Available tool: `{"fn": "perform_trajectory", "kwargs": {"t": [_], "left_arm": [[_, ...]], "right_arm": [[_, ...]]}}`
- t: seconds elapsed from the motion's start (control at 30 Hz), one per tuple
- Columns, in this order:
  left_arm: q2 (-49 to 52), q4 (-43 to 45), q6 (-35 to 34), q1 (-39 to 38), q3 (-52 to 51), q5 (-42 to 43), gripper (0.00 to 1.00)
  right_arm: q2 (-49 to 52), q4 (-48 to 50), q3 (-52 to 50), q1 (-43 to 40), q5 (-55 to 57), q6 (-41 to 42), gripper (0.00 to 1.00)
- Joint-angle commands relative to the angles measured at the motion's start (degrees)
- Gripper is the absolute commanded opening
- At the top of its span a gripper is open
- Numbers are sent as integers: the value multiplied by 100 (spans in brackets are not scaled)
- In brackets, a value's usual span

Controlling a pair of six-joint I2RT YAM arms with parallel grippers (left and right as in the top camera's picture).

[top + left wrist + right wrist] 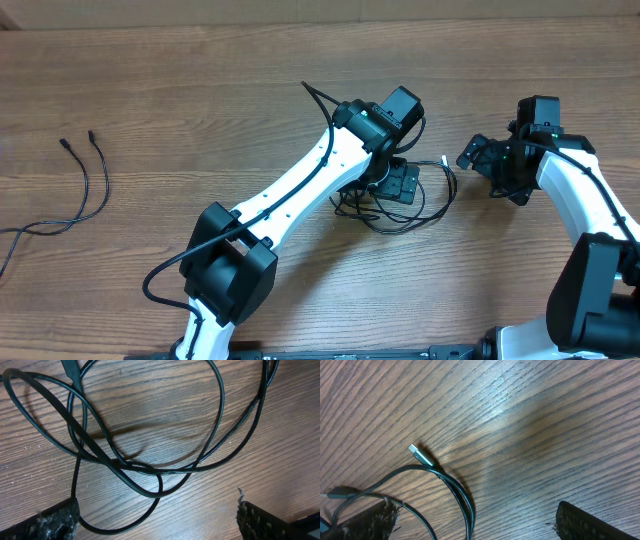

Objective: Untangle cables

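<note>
The bend of the raised piece of cable (154, 495) arches over the other loops between my fingers. I should move my open left gripper down onto it next.
A tangle of thin black cables (405, 212) lies in loose loops at the table's middle, one silver-tipped plug (445, 160) pointing toward the back of the table. My left gripper (398, 185) hovers directly over the tangle, open. In the left wrist view the cable loops (135, 467) cross one another on the wood, and one loop passes between the open left gripper (157, 521) fingers without being pinched. My right gripper (495, 167) stands open just right of the tangle. In the right wrist view the silver plug (420, 455) and doubled strands (465, 505) run between the open right gripper (475, 521) fingers.
A separate thin black cord (88, 185) with two small plug ends lies apart at the far left of the wooden table (200, 90). The left arm's white link (300, 190) stretches diagonally across the table's centre. The arm bases sit at the front edge.
</note>
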Motion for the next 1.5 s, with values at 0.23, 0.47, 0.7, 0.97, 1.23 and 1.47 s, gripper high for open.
{"fn": "perform_trajectory", "kwargs": {"t": [0.23, 0.47, 0.7, 0.97, 1.23, 1.47], "left_arm": [[-7, 22, -55, 15, -31, -63, 100], [-7, 37, -55, 15, -31, -83, 100], [-7, 85, -55, 15, -31, -212, 100], [-7, 216, -52, 17, -31, -223, 100], [35, 149, -761, -63, -212, -275, 99], [37, 599, -1211, -103, -579, -866, 34]], "right_arm": [[-68, 17, 85, -2, -2, 37, 100], [-68, 17, 85, -2, -2, 37, 100], [-68, 199, 85, 0, -9, 39, 100], [-68, 140, 85, 0, -2031, 39, 100], [-68, -116, 85, 4, -2240, -7, 100], [-68, -133, 66, 4, -2081, -4, 100]]}}
